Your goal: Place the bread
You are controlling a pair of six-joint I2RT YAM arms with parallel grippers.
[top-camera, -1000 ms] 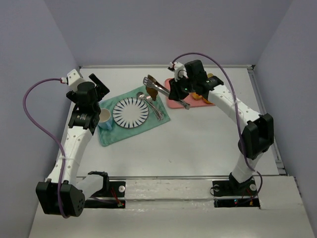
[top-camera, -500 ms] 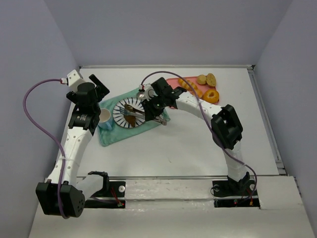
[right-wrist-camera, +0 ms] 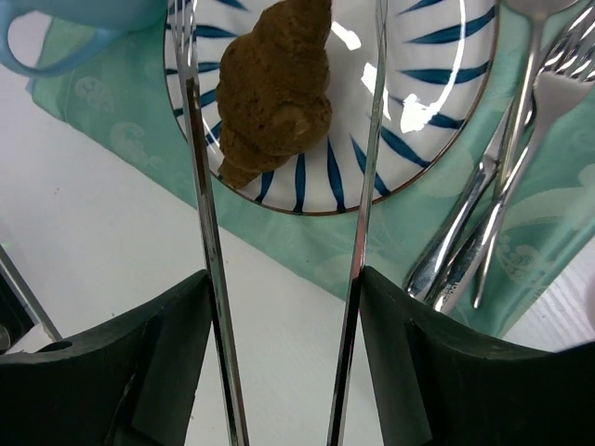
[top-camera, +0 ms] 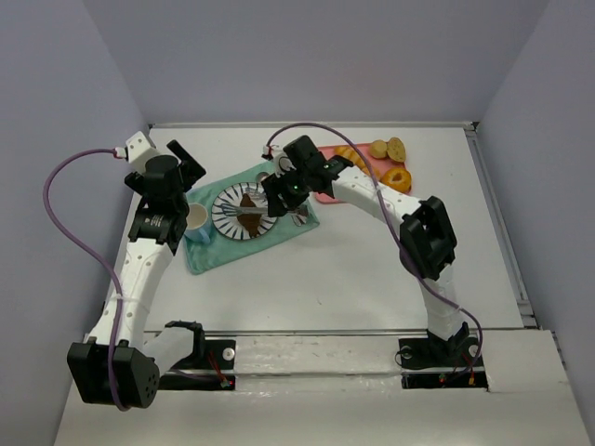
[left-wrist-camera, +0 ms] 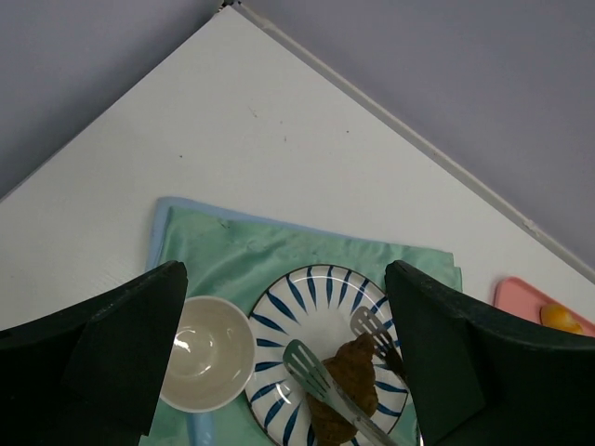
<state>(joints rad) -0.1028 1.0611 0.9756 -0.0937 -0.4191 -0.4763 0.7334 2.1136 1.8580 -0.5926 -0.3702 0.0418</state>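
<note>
My right gripper lifts over the tray next and lowers the tongs around the ribbed roll (top-camera: 353,158), since the roll lies outward and to the gripper's right in the top view.
The dark brown croissant (top-camera: 249,198) lies on the blue-striped plate (top-camera: 223,212), also seen in the left wrist view (left-wrist-camera: 351,388) and right wrist view (right-wrist-camera: 277,79). My right gripper (top-camera: 284,190) (right-wrist-camera: 284,288) is part open, holding metal tongs (right-wrist-camera: 200,232), whose two arms stand spread either side of the croissant, apart from it. A long golden ribbed roll (top-camera: 353,158) and round golden buns (top-camera: 378,149) lie on the pink tray (top-camera: 323,193) at the back. My left gripper (top-camera: 186,158) (left-wrist-camera: 284,274) is open and empty above the cup and plate.
The plate sits on a green cloth (top-camera: 223,249) with a blue cup (top-camera: 197,219) (left-wrist-camera: 203,351) to its left and a spoon and fork (top-camera: 299,216) (right-wrist-camera: 502,186) to its right. An orange piece (top-camera: 398,178) lies on the tray. Grey walls close in the table.
My right arm has swung left from the pink tray to the plate with the croissant in the tongs. The tongs now stand spread and the croissant lies on the plate. The left arm has not moved.
</note>
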